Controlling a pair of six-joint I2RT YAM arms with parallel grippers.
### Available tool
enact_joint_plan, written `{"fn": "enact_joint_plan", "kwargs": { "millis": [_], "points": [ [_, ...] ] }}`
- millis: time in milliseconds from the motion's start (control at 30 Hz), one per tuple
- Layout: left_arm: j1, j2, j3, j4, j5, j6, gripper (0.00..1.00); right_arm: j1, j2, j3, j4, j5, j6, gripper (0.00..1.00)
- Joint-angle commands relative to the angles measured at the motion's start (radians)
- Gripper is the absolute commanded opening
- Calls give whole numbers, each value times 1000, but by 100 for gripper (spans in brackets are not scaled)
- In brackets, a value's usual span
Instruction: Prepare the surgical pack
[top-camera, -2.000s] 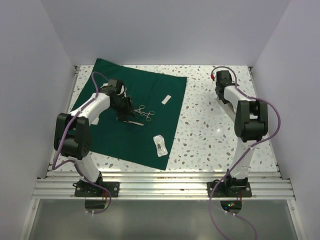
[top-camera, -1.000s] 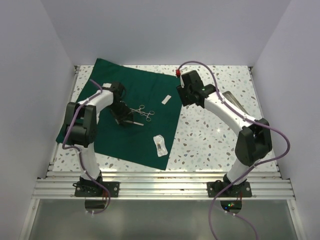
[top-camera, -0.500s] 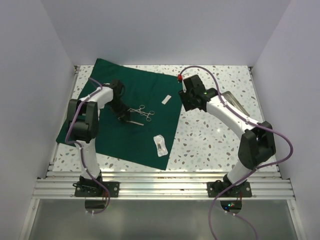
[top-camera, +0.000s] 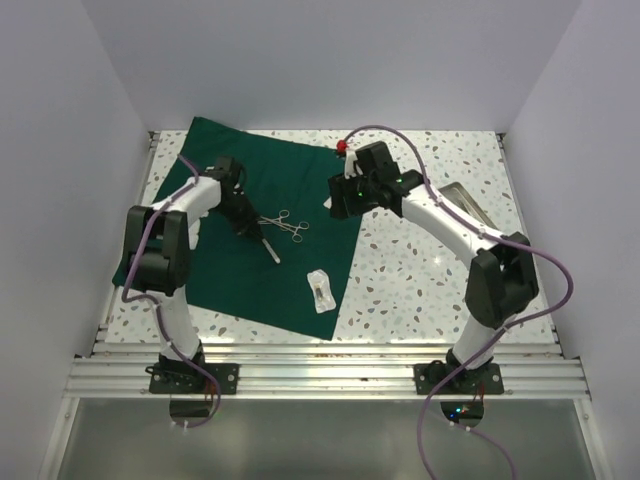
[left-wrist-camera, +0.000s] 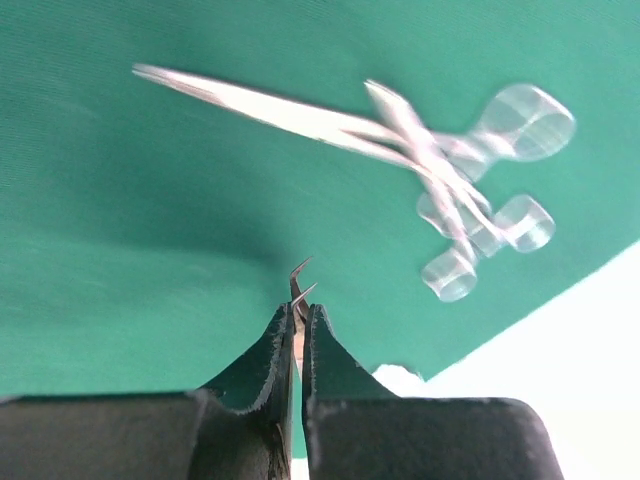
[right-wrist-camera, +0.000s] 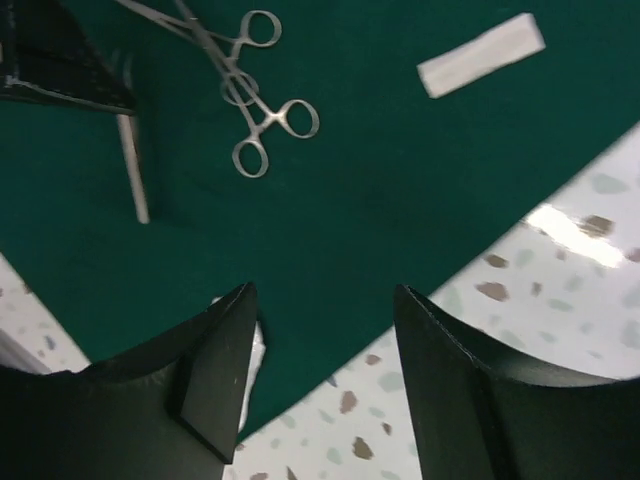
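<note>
The right gripper goes across to the left in the top view next and closes on the thin steel instrument's loose end. That end juts from the left gripper there.
The surgical pack, a dark green drape (top-camera: 240, 285), lies flat on the left half of the table. It fills the left wrist view (left-wrist-camera: 120, 200) and most of the right wrist view (right-wrist-camera: 380, 200). My left gripper (top-camera: 247, 229) (left-wrist-camera: 297, 308) is shut on a thin steel instrument (top-camera: 270, 249) (right-wrist-camera: 131, 170), whose fine tip (left-wrist-camera: 299, 279) pokes out between the jaws. Ring-handled steel forceps (top-camera: 286, 224) (left-wrist-camera: 400, 130) (right-wrist-camera: 245, 90) lie just beside it on the drape. My right gripper (top-camera: 340, 196) (right-wrist-camera: 325, 290) hovers open over the drape's right edge with nothing between its fingers.
A small white strip (right-wrist-camera: 480, 55) lies on the drape near its far right corner. A white packet (top-camera: 319, 289) rests near the drape's right edge. A shallow metal tray (top-camera: 468, 206) sits on the speckled tabletop behind the right arm.
My left gripper has closed on the thin instrument, which has swung from lying crosswise to pointing toward the near right. The right arm has moved left over the drape's edge, jaws wider.
</note>
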Motion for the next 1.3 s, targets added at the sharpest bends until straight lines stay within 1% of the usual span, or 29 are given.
{"fn": "enact_joint_plan", "kwargs": {
  "millis": [0, 33, 67, 100, 167, 200, 300, 533, 733, 867, 900, 967, 1000, 1033, 1067, 1100, 1133, 1167, 1233, 1267],
  "points": [
    [-11, -115, -40, 216, 232, 109, 0, 38, 38, -8, 142, -212, 119, 61],
    [-19, -133, -65, 256, 275, 104, 0, 47, 62, -8, 158, -260, 137, 61],
    [-22, -144, -77, 295, 347, 95, 0, 55, 73, -9, 173, -279, 148, 62],
    [-26, -156, -83, 347, 367, 78, 0, 73, 82, -9, 205, -294, 160, 62],
    [-43, -159, -83, 378, 407, 72, 0, 88, 102, -9, 241, -339, 199, 63],
    [-48, -162, -79, 390, 414, 69, 0, 102, 108, -9, 271, -348, 211, 64],
    [-57, -164, -62, 392, 429, 61, 0, 125, 136, 1, 287, -362, 258, 63],
    [-66, -196, -72, 390, 447, 55, 0, 135, 160, 11, 275, -319, 252, 60],
    [-78, -213, -85, 409, 467, 45, 0, 136, 185, 17, 265, -299, 246, 53],
    [-88, -214, -85, 418, 478, 43, 0, 136, 202, 37, 250, -285, 228, 43],
    [-89, -213, -85, 419, 478, 43, 0, 136, 205, 41, 249, -267, 223, 31],
    [-89, -211, -83, 425, 484, 43, 0, 135, 210, 55, 211, -243, 207, 14],
    [-89, -211, -80, 421, 478, 46, 10, 133, 214, 60, 197, -224, 200, 4],
    [-88, -211, -76, 400, 458, 54, 22, 130, 214, 76, 175, -174, 188, 0],
    [-88, -213, -60, 384, 438, 77, 41, 122, 213, 80, 135, -148, 165, 0],
    [-83, -210, -53, 372, 405, 89, 46, 116, 207, 75, 121, -125, 151, 0],
    [-80, -208, -45, 360, 388, 103, 50, 109, 191, 69, 109, -51, 133, 0],
    [-74, -202, -30, 338, 374, 126, 53, 93, 182, 60, 83, -7, 80, 0],
    [-68, -195, -19, 327, 340, 141, 54, 76, 159, 26, 57, 108, 21, 0],
    [-66, -182, -2, 305, 322, 159, 54, 46, 141, 12, 46, 211, -10, 0]
  ]
}}
